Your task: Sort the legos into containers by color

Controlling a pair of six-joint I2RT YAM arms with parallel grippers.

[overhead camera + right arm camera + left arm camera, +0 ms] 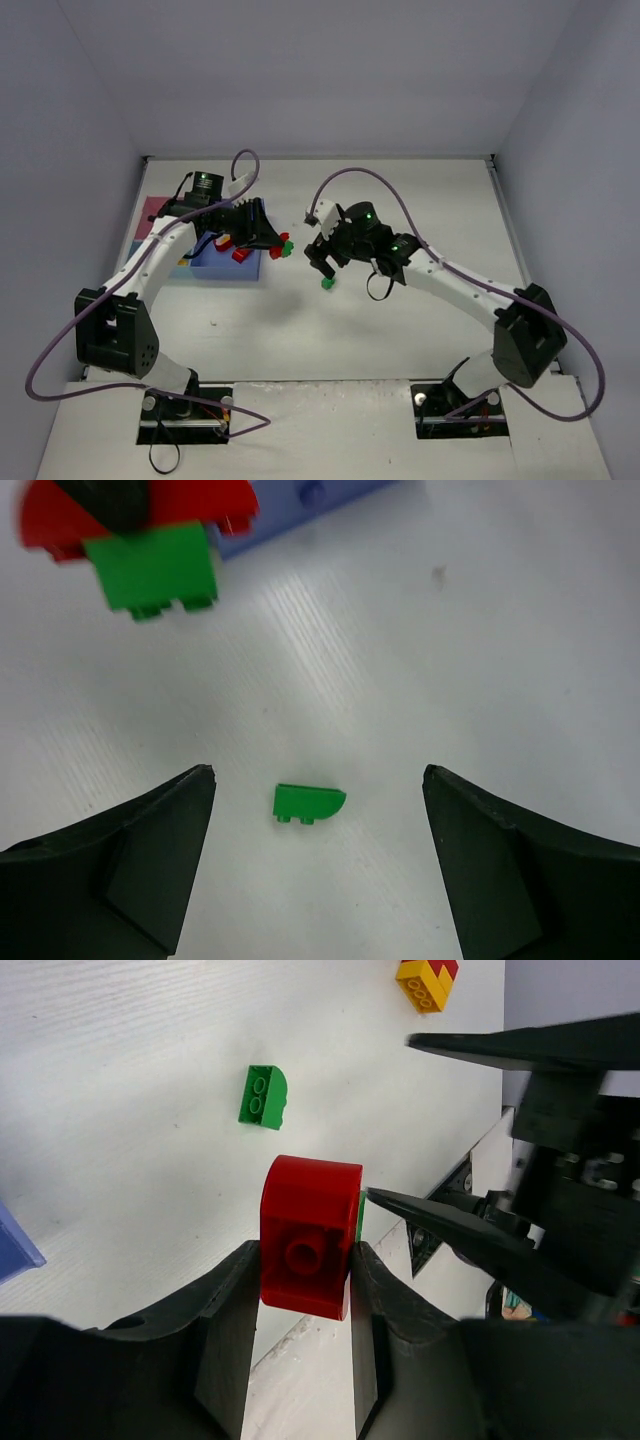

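My left gripper swings over the blue container to its left in the top view next, tilts down and releases, since that container already holds red legos.
My left gripper is shut on a red lego with a green lego stuck to its far side, held above the table just right of the blue container. In the top view this gripper is close to my right gripper. My right gripper is open and empty, hovering over a rounded green lego that lies on the table between its fingers. That green lego also shows in the top view and in the left wrist view.
Red legos lie in the blue container; a pink container joins it at the far left. A yellow-and-red lego piece lies on the table beyond the green one. White walls enclose the table.
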